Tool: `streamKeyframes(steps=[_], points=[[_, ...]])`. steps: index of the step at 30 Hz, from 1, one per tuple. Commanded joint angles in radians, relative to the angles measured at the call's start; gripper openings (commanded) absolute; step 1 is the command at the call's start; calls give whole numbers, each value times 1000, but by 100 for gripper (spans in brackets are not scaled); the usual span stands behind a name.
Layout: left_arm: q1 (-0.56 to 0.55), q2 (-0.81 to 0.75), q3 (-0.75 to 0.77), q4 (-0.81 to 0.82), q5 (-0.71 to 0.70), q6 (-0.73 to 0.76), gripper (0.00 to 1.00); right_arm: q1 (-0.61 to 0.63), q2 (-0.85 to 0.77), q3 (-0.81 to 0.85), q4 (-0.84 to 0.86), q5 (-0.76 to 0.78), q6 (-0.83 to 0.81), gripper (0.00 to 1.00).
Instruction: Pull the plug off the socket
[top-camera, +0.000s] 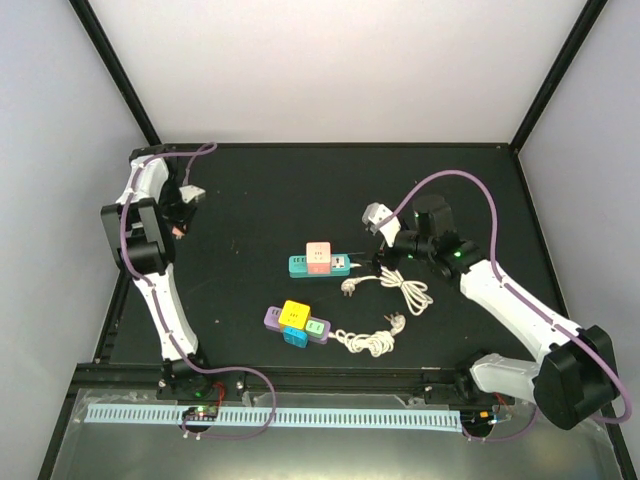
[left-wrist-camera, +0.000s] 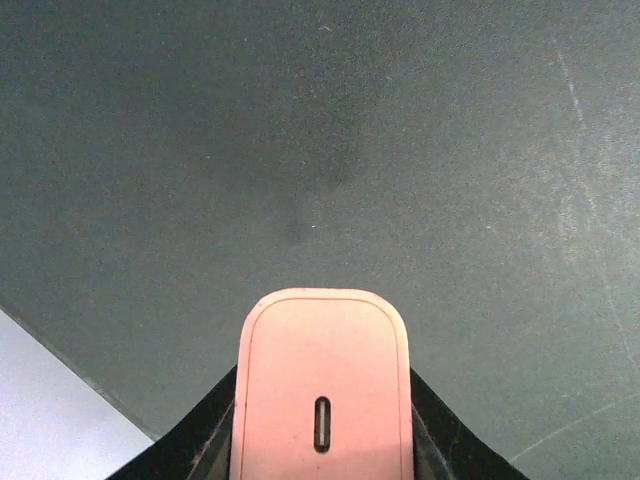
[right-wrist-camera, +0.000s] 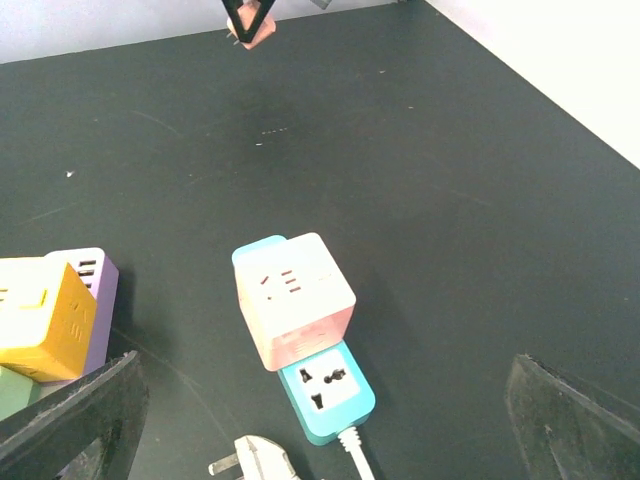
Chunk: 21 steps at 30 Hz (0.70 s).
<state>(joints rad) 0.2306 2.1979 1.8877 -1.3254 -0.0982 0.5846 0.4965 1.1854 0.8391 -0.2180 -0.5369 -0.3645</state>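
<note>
My left gripper brings the pink plug down to the mat next and opens, since the plug hangs away from the power strip.
My left gripper is at the back left of the table, shut on a small pink plug with a slot in its face, held above the bare black mat. It also shows far off in the right wrist view. A teal power strip lies mid-table with a pink cube adapter plugged into it. My right gripper is open and empty, hovering just right of the strip's cord end. In its view, the pink cube and a free teal socket sit between the spread fingers.
A loose white plug lies by the strip's cord end, its coiled white cord to the right. A purple strip with yellow and blue cubes and a second coiled cord lies nearer the front.
</note>
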Motion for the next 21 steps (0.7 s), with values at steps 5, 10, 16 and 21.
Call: streamKeyframes(steps=[5, 10, 16, 21], points=[[15, 74, 66, -55, -60, 20, 17, -6, 25, -3, -4, -42, -6, 100], [18, 99, 68, -71, -35, 38, 18, -6, 50, 5, -16, -59, -8, 100], [18, 126, 79, -86, -24, 46, 23, -6, 70, 21, -28, -68, -5, 100], [17, 134, 100, -90, -14, 55, 39, -6, 78, 20, -29, -69, -8, 100]])
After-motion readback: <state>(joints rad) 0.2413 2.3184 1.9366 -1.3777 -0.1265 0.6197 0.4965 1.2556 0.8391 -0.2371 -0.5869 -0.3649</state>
